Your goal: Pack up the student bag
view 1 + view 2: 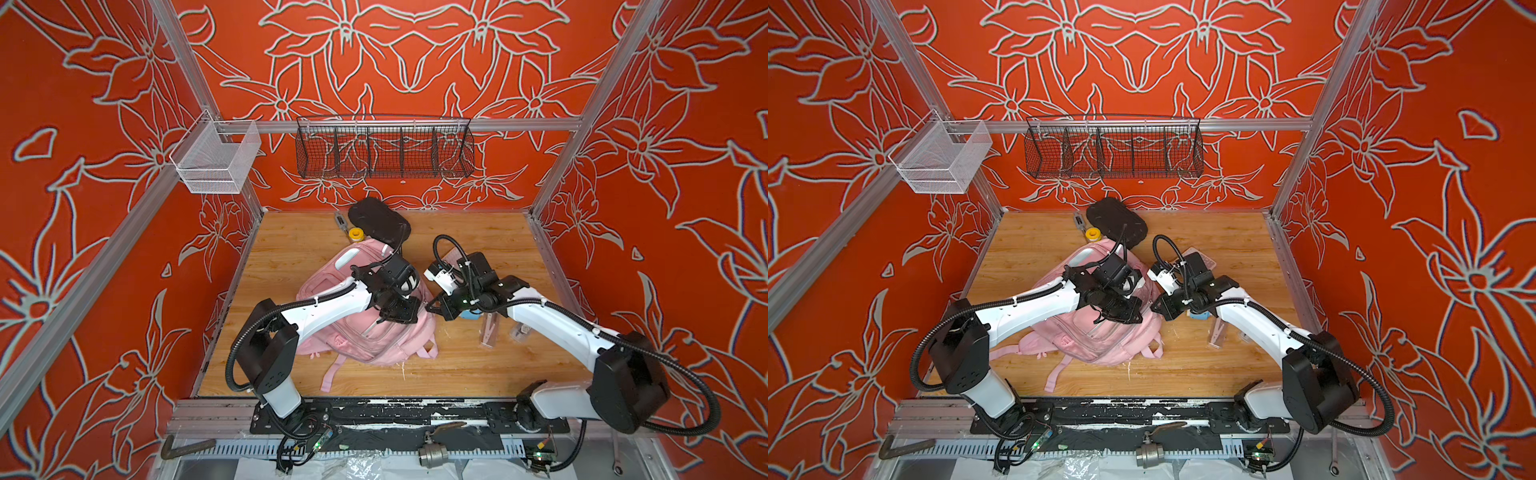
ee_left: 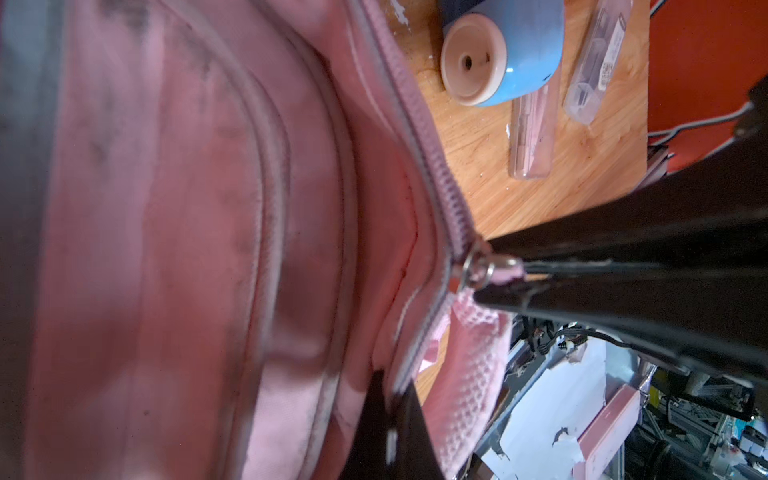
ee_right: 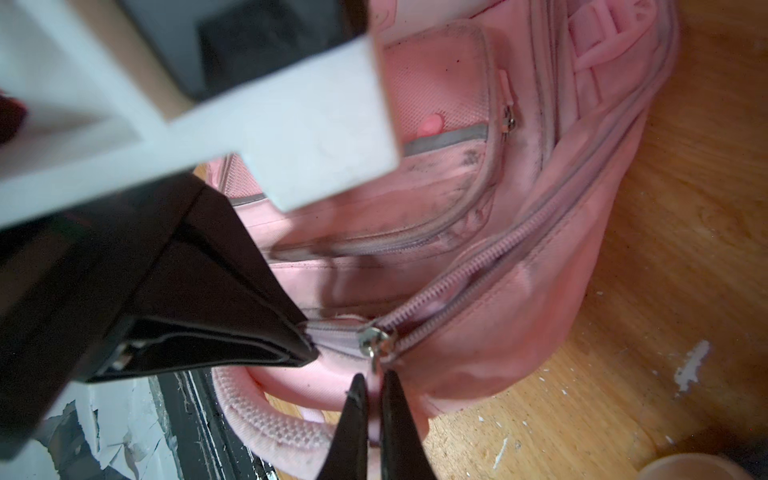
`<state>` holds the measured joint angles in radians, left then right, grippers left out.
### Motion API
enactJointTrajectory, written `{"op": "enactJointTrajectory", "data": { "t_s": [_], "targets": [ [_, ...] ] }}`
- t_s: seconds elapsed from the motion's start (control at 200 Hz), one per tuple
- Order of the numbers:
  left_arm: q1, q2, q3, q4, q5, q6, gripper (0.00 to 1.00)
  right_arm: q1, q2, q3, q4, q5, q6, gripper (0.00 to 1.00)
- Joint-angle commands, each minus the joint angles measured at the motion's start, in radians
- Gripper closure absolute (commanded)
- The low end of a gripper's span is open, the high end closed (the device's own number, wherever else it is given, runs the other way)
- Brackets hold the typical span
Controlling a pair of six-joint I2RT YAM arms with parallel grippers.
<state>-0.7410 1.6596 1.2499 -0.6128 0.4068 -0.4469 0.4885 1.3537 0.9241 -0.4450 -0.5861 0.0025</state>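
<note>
The zipper continues from the slider (image 3: pixel 374 336), so the robot's right gripper should next pull outward along the side of the bag to the part of that side beside the buckle (image 3: pixel 657 68) and let go of the zipper pull.
The student bag (image 1: pixel 384 338) (image 1: pixel 1100 338), a pale pink backpack, lies flat in the middle of the wooden table, straps toward the front edge. My left gripper (image 1: pixel 405 319) (image 1: pixel 1127 319) (image 2: pixel 395 399) hangs over its right side, shut on the bag's fabric edge beside the zipper. My right gripper (image 1: pixel 429 307) (image 1: pixel 1152 307) (image 3: pixel 374 399) reaches in from the right, shut on the pink zipper pull; the metal slider (image 2: pixel 486 266) (image 3: pixel 374 336) sits just past its tips. In the right wrist view the left fingers (image 3: pixel 291 345) pinch the zipper tape close to that slider.
A blue sharpener (image 2: pixel 503 54) and two clear plastic cases (image 2: pixel 532 137) (image 2: pixel 594 62) lie on the table right of the bag. A black hard case (image 1: pixel 376 220) and a yellow roll (image 1: pixel 355 234) sit behind it. A black wire basket (image 1: pixel 384 151) and white mesh basket (image 1: pixel 216 160) hang on the rails.
</note>
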Motion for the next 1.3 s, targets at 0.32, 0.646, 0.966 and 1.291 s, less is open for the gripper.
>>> {"op": "enactJointTrajectory", "data": {
  "t_s": [0.32,0.646,0.966,1.291],
  "targets": [
    [-0.016,-0.160,0.091,-0.263,-0.001,0.130,1.00,-0.130,0.075,0.127,0.096,0.053,-0.096,1.00],
    [-0.075,-0.220,0.159,-0.352,0.049,0.304,1.00,-0.172,0.292,0.299,0.078,-0.021,-0.137,1.00],
    [-0.099,-0.235,0.180,-0.323,0.088,0.347,1.00,-0.171,0.439,0.412,0.030,-0.087,-0.148,1.00],
    [-0.117,-0.238,0.180,-0.313,0.061,0.346,1.00,-0.176,0.549,0.522,-0.028,-0.049,-0.197,1.00]
  ]
}}
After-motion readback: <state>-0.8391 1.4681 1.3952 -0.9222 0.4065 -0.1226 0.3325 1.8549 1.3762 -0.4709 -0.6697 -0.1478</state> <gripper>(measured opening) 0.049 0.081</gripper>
